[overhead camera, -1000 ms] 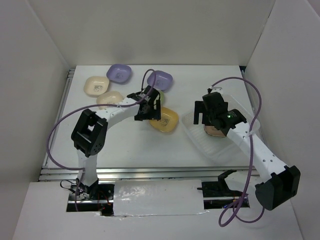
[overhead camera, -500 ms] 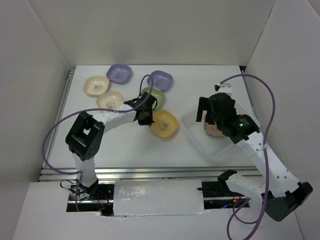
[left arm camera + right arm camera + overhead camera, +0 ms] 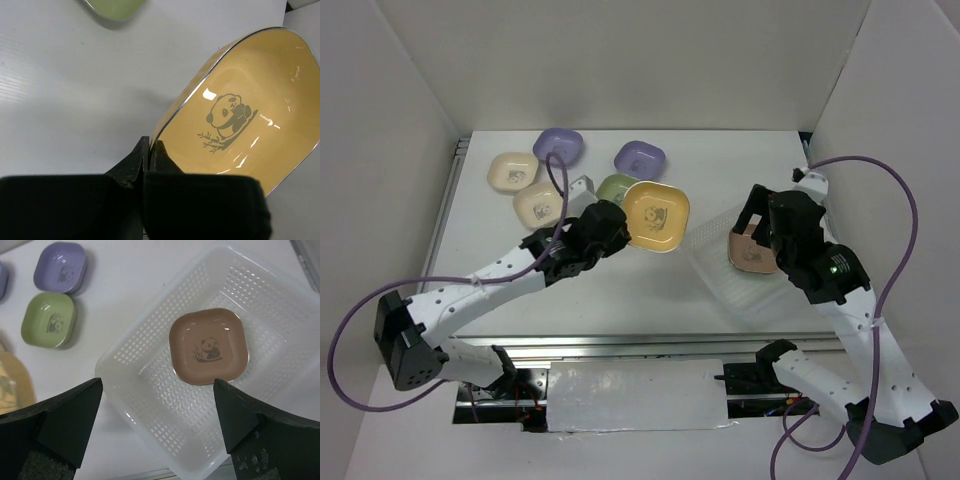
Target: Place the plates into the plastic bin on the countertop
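Note:
My left gripper needs to move next over the brown plate point(image 3: 752, 255), which lies face up in the bin. Then it should lower the yellow plate point(image 3: 657, 215) onto the brown one and let go of the yellow plate's rim.
My left gripper point(image 3: 621, 227) point(image 3: 150, 145) is shut on the near rim of a yellow plate point(image 3: 657, 215) point(image 3: 243, 115), holding it tilted above the countertop point(image 3: 620, 290). A brown plate point(image 3: 752, 255) point(image 3: 208, 346) lies inside the plastic bin point(image 3: 715, 272) point(image 3: 131, 354) at the right. My right gripper point(image 3: 770, 212) point(image 3: 157, 385) hangs open above the bin, holding nothing. Still on the countertop are a green plate point(image 3: 616, 187) point(image 3: 49, 320), two purple plates point(image 3: 558, 146) point(image 3: 640, 158) and two cream plates point(image 3: 511, 171) point(image 3: 540, 202).
White walls close in the countertop at the back and on both sides. A metal rail point(image 3: 445, 200) runs along the left edge and another along the front point(image 3: 620, 345). Purple cables loop beside both arms.
The left gripper has shut on the yellow plate and lifted it up and to the right, toward the bin. The right arm has drawn back to the right, off the brown plate.

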`<state>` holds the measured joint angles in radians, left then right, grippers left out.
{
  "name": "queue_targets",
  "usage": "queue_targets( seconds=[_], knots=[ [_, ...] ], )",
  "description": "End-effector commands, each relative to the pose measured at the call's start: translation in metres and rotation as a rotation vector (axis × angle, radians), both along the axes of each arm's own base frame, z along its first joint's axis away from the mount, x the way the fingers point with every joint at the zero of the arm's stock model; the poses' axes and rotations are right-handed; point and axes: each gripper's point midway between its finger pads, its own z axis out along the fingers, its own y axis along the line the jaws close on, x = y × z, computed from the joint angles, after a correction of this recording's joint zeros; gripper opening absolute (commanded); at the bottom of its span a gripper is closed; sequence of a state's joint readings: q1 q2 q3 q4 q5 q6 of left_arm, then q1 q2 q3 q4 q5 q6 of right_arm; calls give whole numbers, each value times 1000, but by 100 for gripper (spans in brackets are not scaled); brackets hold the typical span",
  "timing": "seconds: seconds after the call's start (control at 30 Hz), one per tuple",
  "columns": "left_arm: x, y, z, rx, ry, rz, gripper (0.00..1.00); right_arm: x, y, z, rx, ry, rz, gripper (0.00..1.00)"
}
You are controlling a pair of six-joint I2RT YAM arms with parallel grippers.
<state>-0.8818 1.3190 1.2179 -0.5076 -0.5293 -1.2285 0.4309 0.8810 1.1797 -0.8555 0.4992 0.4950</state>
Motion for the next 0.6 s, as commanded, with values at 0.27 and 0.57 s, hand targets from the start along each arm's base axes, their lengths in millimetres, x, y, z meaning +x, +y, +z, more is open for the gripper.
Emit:
queue_targets(
  seconds=[0.27,0.57],
  knots=[
    [46,-164,-25,-281,39,-1,0,-45,-66,68,112,-226,-250,100],
    [50,-242,-75,-330,121,-74,0,-52,-72,69,82,-205,-216,100]
  ],
)
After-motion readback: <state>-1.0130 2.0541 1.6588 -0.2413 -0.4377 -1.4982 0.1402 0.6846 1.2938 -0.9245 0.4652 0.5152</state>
